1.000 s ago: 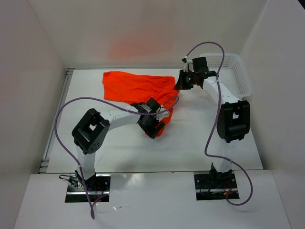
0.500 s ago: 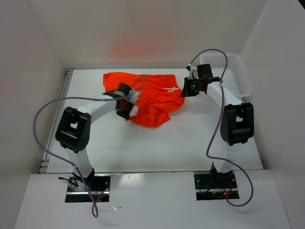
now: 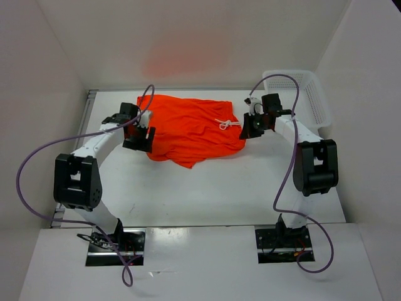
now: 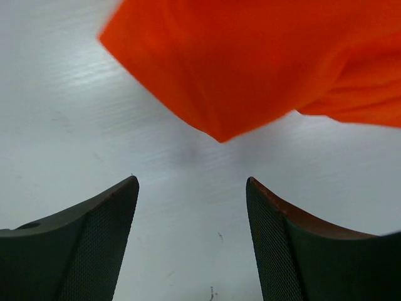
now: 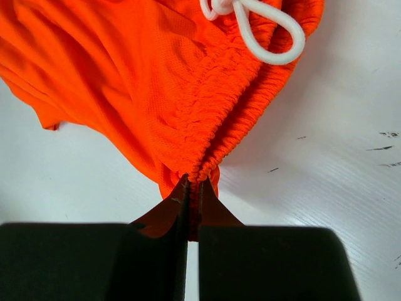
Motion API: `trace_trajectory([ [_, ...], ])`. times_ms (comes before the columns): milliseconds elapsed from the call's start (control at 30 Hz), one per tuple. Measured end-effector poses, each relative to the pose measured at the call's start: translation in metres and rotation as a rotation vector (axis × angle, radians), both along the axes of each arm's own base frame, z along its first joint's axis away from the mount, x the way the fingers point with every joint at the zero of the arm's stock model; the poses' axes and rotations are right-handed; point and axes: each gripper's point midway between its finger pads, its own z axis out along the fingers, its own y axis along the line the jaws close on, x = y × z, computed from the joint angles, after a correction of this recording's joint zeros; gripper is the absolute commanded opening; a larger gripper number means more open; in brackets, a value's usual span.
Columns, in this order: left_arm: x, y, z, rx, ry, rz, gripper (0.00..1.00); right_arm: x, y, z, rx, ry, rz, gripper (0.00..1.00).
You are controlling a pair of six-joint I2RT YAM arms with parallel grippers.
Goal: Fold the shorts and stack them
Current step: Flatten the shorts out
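Note:
The shorts' gathered waistband (image 5: 216,145) goes back with my right gripper next and is released on the bare table, as that open part lies back from the gripper.
The orange shorts (image 3: 191,128) lie spread across the far middle of the table, their white drawstring (image 3: 227,123) near the right end. At that end my right gripper (image 3: 249,130) is shut on the gathered waistband (image 5: 216,145), with the drawstring loop (image 5: 269,37) just beyond. My left gripper (image 3: 139,136) stands open at the left edge of the cloth. Only bare table shows between its fingers (image 4: 100,232), and an orange corner (image 4: 216,128) lies a little ahead of them.
A white mesh basket (image 3: 313,94) stands at the far right against the wall. White walls close in the table on the left, back and right. Purple cables loop off both arms.
The left arm swept left across the shorts, shut on the cloth midway and let it go at the left edge. The cloth now lies spread flatter. The right gripper moved a little nearer, still gripping the waistband.

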Motion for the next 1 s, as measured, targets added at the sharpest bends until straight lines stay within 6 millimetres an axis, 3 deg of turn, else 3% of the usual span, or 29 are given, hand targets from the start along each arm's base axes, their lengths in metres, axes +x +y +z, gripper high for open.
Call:
trace_trajectory([
  [167,-0.044,-0.047,-0.028,-0.022,0.117,-0.150,0.79,-0.002,0.000,-0.001,-0.005,-0.004,0.018,0.00],
  [233,-0.053,-0.061,-0.037,0.006,0.127,-0.199,0.79,-0.002,0.000,-0.001,-0.005,-0.005,0.021,0.00],
  [333,-0.039,-0.066,-0.048,0.074,0.079,-0.210,0.79,-0.002,0.000,-0.001,-0.005,-0.007,0.025,0.00],
  [467,-0.010,-0.050,-0.071,0.164,0.028,-0.142,0.77,-0.002,0.000,-0.001,-0.005,-0.011,0.032,0.00],
  [500,0.000,-0.047,-0.069,0.183,0.001,-0.127,0.75,-0.002,0.001,-0.001,-0.004,-0.012,0.035,0.00],
  [567,0.019,-0.042,-0.067,0.213,-0.060,-0.093,0.62,-0.003,0.001,0.000,-0.002,-0.012,0.037,0.00],
  [600,0.030,-0.041,-0.066,0.231,-0.089,-0.083,0.36,-0.003,0.002,0.000,0.001,-0.013,0.041,0.00],
  [667,0.044,-0.039,-0.066,0.244,-0.114,-0.062,0.08,-0.003,0.002,0.000,0.004,-0.014,0.045,0.00],
  [700,0.049,-0.039,-0.067,0.246,-0.113,-0.062,0.00,-0.003,0.003,0.000,0.007,-0.014,0.047,0.00],
  [733,0.052,-0.040,-0.065,0.244,-0.108,-0.060,0.00,-0.004,0.003,0.001,0.009,-0.014,0.049,0.00],
  [833,0.061,-0.045,-0.045,0.211,-0.095,-0.070,0.00,-0.005,0.006,0.002,0.026,-0.013,0.062,0.00],
  [900,0.078,-0.052,-0.012,0.153,-0.126,-0.076,0.01,-0.007,0.009,0.004,0.042,-0.011,0.072,0.00],
  [1000,0.122,-0.055,0.055,0.074,-0.271,-0.055,0.15,-0.009,0.014,0.007,0.073,-0.005,0.085,0.00],
])
